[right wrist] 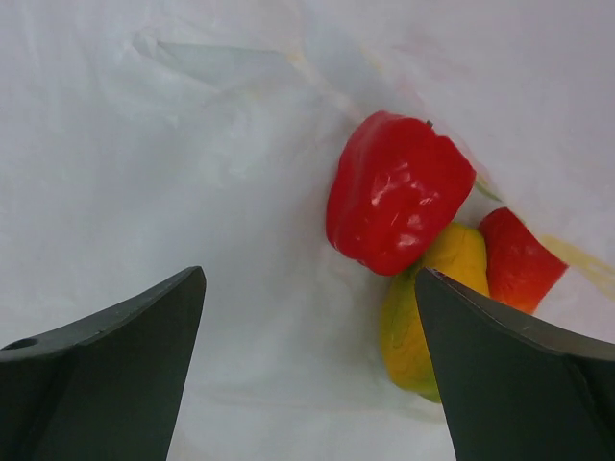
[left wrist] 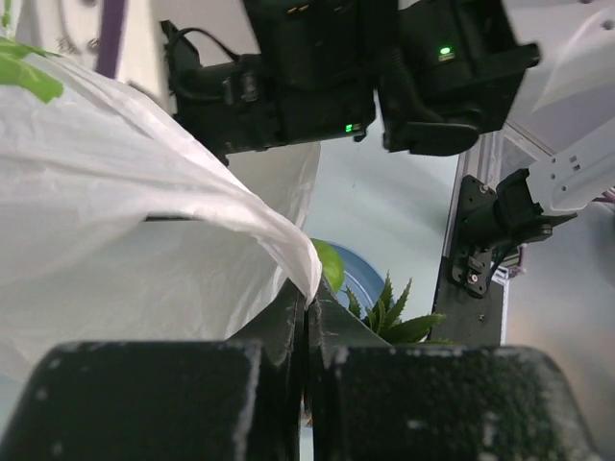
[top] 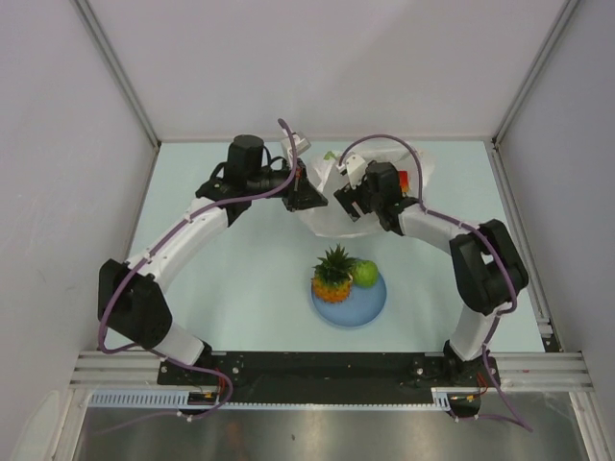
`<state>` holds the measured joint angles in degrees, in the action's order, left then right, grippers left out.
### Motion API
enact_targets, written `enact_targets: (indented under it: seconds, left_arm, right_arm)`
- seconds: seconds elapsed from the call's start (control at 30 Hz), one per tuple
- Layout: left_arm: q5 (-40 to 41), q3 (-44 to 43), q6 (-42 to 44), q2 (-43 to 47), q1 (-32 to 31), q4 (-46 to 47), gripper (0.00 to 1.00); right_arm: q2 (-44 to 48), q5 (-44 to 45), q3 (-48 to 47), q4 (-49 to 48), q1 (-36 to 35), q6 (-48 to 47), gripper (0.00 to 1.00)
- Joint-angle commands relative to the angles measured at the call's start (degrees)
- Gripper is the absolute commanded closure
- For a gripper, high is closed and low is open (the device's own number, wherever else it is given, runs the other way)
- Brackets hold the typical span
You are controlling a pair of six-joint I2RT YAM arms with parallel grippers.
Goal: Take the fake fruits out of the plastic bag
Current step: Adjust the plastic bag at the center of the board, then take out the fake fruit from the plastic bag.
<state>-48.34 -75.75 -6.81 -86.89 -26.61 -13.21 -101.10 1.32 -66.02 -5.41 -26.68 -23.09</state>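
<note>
The red pepper [right wrist: 396, 192] lies below and outward of my right gripper, uncovered by the mango, so the gripper moves outward and down next to close around it.
The white plastic bag [top: 332, 206] lies at the table's far middle. My left gripper [top: 306, 197] is shut on the bag's edge [left wrist: 288, 245] and holds it up. My right gripper [top: 348, 204] is open at the bag's mouth, pointing inside. Inside the bag I see a red pepper [right wrist: 396, 192], a yellow-orange mango [right wrist: 430, 312] under it, and another red piece [right wrist: 517, 259] to their right. My right gripper [right wrist: 309, 288] is apart from them, the mango close to its right finger. The pineapple [top: 333, 273] and green apple [top: 364, 273] sit on the blue plate [top: 360, 307].
The blue plate stands at the table's near middle, between the two arms. The right arm's wrist and body [left wrist: 384, 67] hang close in front of my left gripper. Grey walls close in the table on the left, right and far sides.
</note>
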Motion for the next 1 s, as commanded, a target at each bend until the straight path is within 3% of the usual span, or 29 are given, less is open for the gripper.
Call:
enact_targets:
  seconds: [0.0, 0.23, 0.43, 0.7, 0.83, 0.97]
  left_arm:
    - [-0.97, -1.6, 1.89, 0.58, -0.2, 0.56, 0.99]
    - [-1.23, -1.33, 1.89, 0.5, -0.2, 0.73, 1.0]
    - [-1.15, -1.6, 2.5, 0.23, -0.2, -0.76, 1.0]
    - [-0.18, -1.51, 2.5, -0.56, -0.2, -0.33, 1.0]
    - [0.35, -1.6, 2.15, -1.08, -0.2, 0.29, 1.0]
    - [1.14, -1.6, 2.24, -1.52, -0.2, 0.38, 1.0]
  right_arm:
    - [-4.71, 6.06, -5.25, -4.78, 1.27, 1.56, 0.03]
    - [-12.97, 8.87, -14.39, -1.89, 2.86, 1.73, 0.01]
    - [-20.26, 3.96, -21.77, 1.8, 4.44, 3.32, 0.01]
    - [-22.83, 3.42, -23.63, 3.3, 3.74, 1.56, 0.03]
    - [-22.13, 1.49, -23.19, 3.56, 4.26, 0.15, 0.33]
    - [-16.35, -2.45, -22.75, 5.14, 4.35, -0.11, 0.5]
